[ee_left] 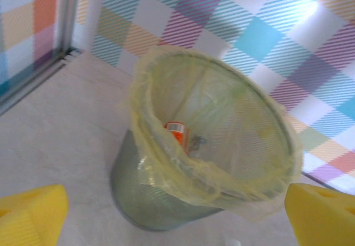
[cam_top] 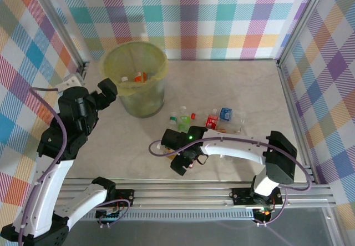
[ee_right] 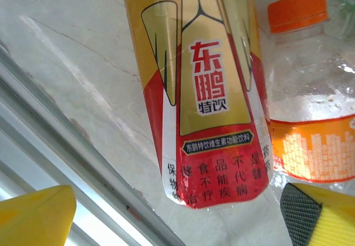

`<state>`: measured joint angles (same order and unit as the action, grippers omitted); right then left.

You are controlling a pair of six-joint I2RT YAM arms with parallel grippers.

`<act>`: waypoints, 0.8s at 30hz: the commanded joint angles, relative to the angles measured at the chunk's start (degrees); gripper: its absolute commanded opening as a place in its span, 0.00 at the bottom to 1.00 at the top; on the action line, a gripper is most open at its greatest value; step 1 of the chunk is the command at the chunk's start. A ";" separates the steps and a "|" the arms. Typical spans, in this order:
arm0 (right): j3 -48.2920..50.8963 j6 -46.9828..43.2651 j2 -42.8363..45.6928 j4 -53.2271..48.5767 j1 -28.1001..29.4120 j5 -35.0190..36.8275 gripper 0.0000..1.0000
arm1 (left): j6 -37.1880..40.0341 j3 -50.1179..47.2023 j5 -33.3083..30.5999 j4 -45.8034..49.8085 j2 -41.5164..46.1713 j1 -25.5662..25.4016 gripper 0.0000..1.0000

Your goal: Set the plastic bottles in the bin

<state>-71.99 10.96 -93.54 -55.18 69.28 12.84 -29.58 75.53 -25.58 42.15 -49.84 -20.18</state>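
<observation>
My right gripper should lower its open fingers astride the label's middle (ee_right: 206, 76) and close, since the red-and-gold labelled bottle lies below it, lined up between them.
The bin (cam_top: 148, 99), a round translucent bucket with a yellow-green bag, stands at the back left and holds an orange-labelled bottle (cam_top: 139, 78). My left gripper (cam_top: 110, 93) hovers by the bin's left rim, open and empty. In the left wrist view the bin (ee_left: 144, 196) lies ahead of the left gripper (ee_left: 177, 224), with that bottle (ee_left: 177, 132) inside. My right gripper (cam_top: 188, 162) is low over the table, open. A red-and-gold labelled bottle (ee_right: 211, 90) lies ahead between the spread fingers of the right gripper (ee_right: 177, 218), untouched, beside an orange-labelled clear bottle (ee_right: 310, 146).
More plastic bottles lie in a cluster mid-table: a green one (cam_top: 182, 123), a red-labelled one (cam_top: 212, 119) and a blue-labelled one (cam_top: 226, 113). The aluminium front rail (ee_right: 83, 162) runs just beside the right gripper. Checkered walls enclose the table.
</observation>
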 commanded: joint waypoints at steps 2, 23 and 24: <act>-2.02 -4.40 -0.57 0.12 -0.09 1.94 0.96 | -1.10 -0.29 -7.75 2.72 -0.38 -0.47 1.00; -2.46 -9.75 -10.06 7.13 -0.74 3.19 0.91 | -1.69 -1.58 -11.60 3.73 -2.69 0.10 1.00; -2.46 -10.13 -10.48 7.43 -0.72 2.91 0.92 | -1.68 -1.63 -11.52 3.64 -2.66 0.14 1.00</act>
<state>-73.23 2.81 -102.89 -49.12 68.93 16.05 -30.65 75.02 -35.70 45.50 -53.43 -20.16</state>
